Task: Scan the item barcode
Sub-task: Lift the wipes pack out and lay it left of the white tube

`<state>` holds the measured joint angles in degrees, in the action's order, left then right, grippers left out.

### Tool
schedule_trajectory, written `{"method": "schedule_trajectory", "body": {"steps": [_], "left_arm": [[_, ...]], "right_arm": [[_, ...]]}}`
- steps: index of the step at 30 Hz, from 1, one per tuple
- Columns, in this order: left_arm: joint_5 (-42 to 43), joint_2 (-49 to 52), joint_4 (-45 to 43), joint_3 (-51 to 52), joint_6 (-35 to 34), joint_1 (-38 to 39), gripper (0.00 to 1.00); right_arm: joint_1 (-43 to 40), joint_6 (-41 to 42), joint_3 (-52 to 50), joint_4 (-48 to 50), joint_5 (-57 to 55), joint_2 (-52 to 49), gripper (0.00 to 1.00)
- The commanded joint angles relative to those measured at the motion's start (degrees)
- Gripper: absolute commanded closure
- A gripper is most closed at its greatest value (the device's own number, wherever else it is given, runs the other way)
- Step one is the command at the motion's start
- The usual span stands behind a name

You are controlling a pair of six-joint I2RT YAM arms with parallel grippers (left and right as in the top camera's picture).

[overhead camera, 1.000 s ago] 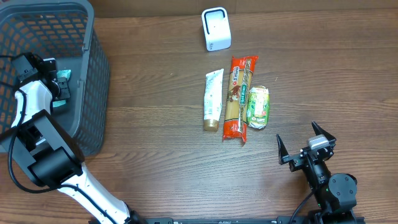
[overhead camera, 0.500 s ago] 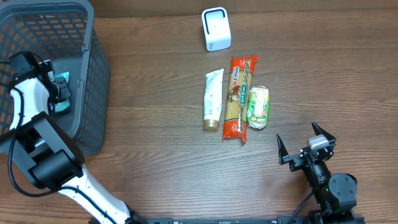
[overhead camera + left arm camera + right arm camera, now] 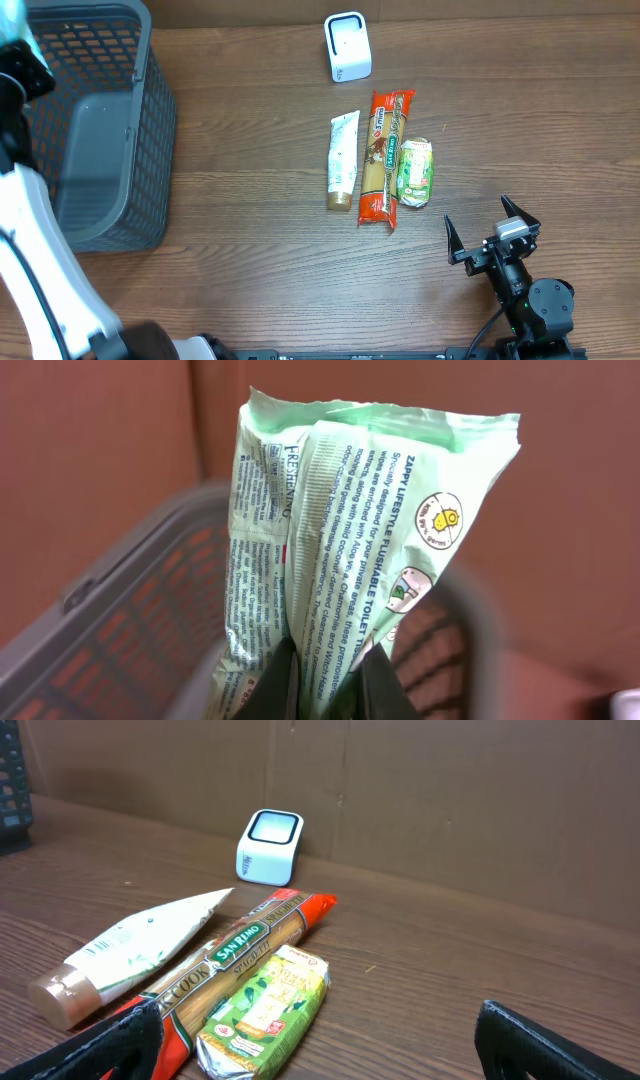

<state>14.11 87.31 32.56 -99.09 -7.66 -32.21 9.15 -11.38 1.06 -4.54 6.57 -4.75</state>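
The part of the table beside the white tube is bare. My left gripper next needs to carry the wipes past the basket's rim, then down, and release them there.
In the left wrist view a mint-green pack of flushable wipes (image 3: 350,530) stands upright, printed text facing the camera. My left gripper (image 3: 330,685) is shut on its lower edge and holds it above the grey basket (image 3: 120,630). No barcode is legible on the side that shows. The white scanner (image 3: 347,46) stands at the back of the table, also seen as a white box (image 3: 269,847) in the right wrist view. My right gripper (image 3: 492,232) rests open at the front right with nothing between its fingers.
The grey mesh basket (image 3: 150,120) fills the back left. In the middle lie a white tube (image 3: 343,160), a red spaghetti pack (image 3: 383,155) and a green tea pack (image 3: 415,172), side by side. The left arm's white link (image 3: 30,230) crosses the left edge.
The left arm has risen out of the basket with the wipes pack, towards the camera and the left edge. The basket floor now shows bare. The right arm has not moved.
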Motion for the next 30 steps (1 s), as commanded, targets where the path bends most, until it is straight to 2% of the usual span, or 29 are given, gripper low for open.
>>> {"method": "schedule_trajectory", "body": {"steps": [1,3,6,9,12,16,17,20,23,25,30], "left_arm": [[10.8,-5.6,0.4,-0.9,-17.8,1.1,0.95],[18.7,-7.7,1.7,-0.9,-22.9,2.2,0.96],[27.0,-8.7,5.7,-0.9,-23.2,6.3,0.96],[27.4,-8.2,12.7,-0.2,-22.3,14.8,0.96],[26.3,-6.4,17.0,0.9,-15.6,24.4,0.96],[16.2,-1.7,23.7,1.4,-8.7,37.2,0.96],[8.3,0.7,26.8,1.5,-8.6,41.5,0.96],[-4.8,5.9,31.0,1.5,-10.6,47.9,0.96],[-13.2,11.0,33.0,1.5,-15.8,51.2,0.96],[-16.2,14.8,33.1,1.5,-18.2,52.4,0.96],[-15.5,24.1,32.0,1.5,-18.9,53.3,0.96]], "right_arm": [[0.3,0.0,-0.6,0.3,-0.5,0.4,0.00],[0.3,0.0,-0.6,0.3,-0.5,0.4,0.00],[0.3,0.0,-0.6,0.3,-0.5,0.4,0.00],[0.3,0.0,-0.6,0.3,-0.5,0.4,0.00],[0.3,0.0,-0.6,0.3,-0.5,0.4,0.00],[0.3,0.0,-0.6,0.3,-0.5,0.4,0.00],[0.3,0.0,-0.6,0.3,-0.5,0.4,0.00],[0.3,0.0,-0.6,0.3,-0.5,0.4,0.00],[0.3,0.0,-0.6,0.3,-0.5,0.4,0.00],[0.3,0.0,-0.6,0.3,-0.5,0.4,0.00],[0.3,0.0,-0.6,0.3,-0.5,0.4,0.00]]}}
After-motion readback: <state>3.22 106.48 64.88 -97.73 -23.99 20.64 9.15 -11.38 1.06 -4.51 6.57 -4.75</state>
